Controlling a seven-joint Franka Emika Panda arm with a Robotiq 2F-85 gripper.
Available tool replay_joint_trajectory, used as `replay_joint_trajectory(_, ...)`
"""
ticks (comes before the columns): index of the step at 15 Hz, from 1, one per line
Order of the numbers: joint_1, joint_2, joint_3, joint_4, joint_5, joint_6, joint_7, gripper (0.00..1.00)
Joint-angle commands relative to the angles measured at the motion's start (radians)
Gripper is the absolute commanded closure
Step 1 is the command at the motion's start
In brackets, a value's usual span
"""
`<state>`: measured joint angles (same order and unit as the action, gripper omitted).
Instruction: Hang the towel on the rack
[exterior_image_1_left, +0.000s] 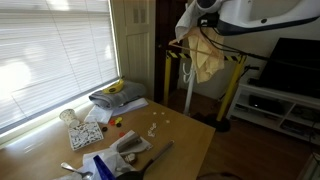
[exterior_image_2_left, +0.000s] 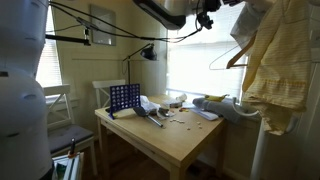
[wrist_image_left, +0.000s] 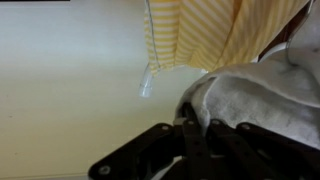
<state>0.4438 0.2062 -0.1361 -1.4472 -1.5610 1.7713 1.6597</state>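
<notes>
My gripper lowers the pale fold with a turn toward the top of the rack next and releases it there, because the fold is still held too high to be let go.
The towel is yellow-striped cloth; it hangs beside the rack in both exterior views. The rack has yellow-and-black posts and stands past the table's far end. My gripper is high up at the towel's top edge. In the wrist view the dark jaws are pressed together with pale cloth bunched at their tips, and the striped towel hangs just beyond. A pale hook end shows by the towel's hem.
A wooden table carries a folded cloth with a banana, a game grid and small scattered items. An empty hanger hangs near the towel. A TV stand is behind the rack and blinds cover the window.
</notes>
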Motion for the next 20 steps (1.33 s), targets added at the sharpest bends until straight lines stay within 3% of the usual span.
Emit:
replay_joint_trajectory(1, -0.119, 0.013, 0.129, -0.017, 0.01, 0.016, -0.028, 0.99)
replay_joint_trajectory(8, -0.193, 0.055, 0.236, -0.017, 0.049, 0.083, -0.189, 0.99)
replay_joint_trajectory(20, -0.216, 0.067, 0.26, -0.021, 0.154, 0.156, -0.44, 0.99)
